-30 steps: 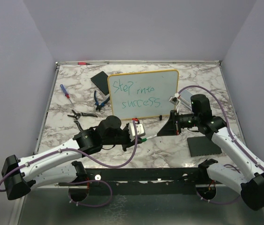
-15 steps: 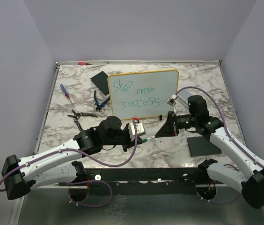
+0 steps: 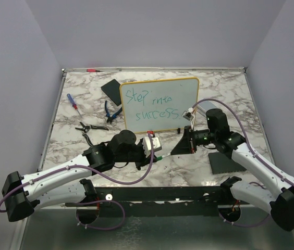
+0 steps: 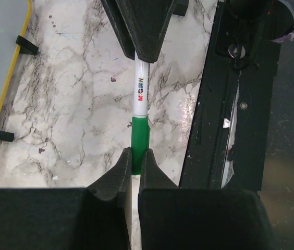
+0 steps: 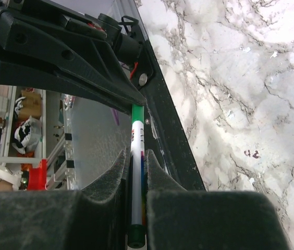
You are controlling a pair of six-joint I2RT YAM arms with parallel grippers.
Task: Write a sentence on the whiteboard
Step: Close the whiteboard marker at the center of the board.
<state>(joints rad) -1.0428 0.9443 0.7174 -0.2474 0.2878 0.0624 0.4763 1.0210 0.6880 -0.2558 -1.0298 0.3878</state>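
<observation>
My right gripper will next lower the capped marker onto the bare marble in front of the whiteboard to let go of it, because the green sentence is already complete.
The whiteboard [image 3: 187, 96] stands at the back centre of the marble table, its yellow frame [image 4: 10, 80] also showing in the left wrist view. The sentence [image 3: 150, 104] is in green, in two lines: "Step into success". In front of the board, a marker [image 3: 167, 151] bridges both grippers. My left gripper [image 3: 159, 154] [image 4: 135, 157] is shut on its green cap [image 4: 140, 136]. My right gripper [image 3: 178, 148] [image 5: 135, 158] is shut on the white barrel [image 5: 136, 179]. The barrel [image 4: 141, 88] runs straight from the cap into the right fingers [image 4: 146, 32].
A black square pad [image 3: 226, 162] lies under the right arm and another [image 3: 110, 88] left of the board. A blue-handled screwdriver [image 3: 72, 101], blue pliers [image 3: 111, 110] and black pliers [image 3: 89, 127] lie at the left. The black front rail [image 4: 230, 104] runs close beside the marker.
My right gripper has moved left with the marker barrel, closing the distance to the left gripper. The left arm has stayed in place.
</observation>
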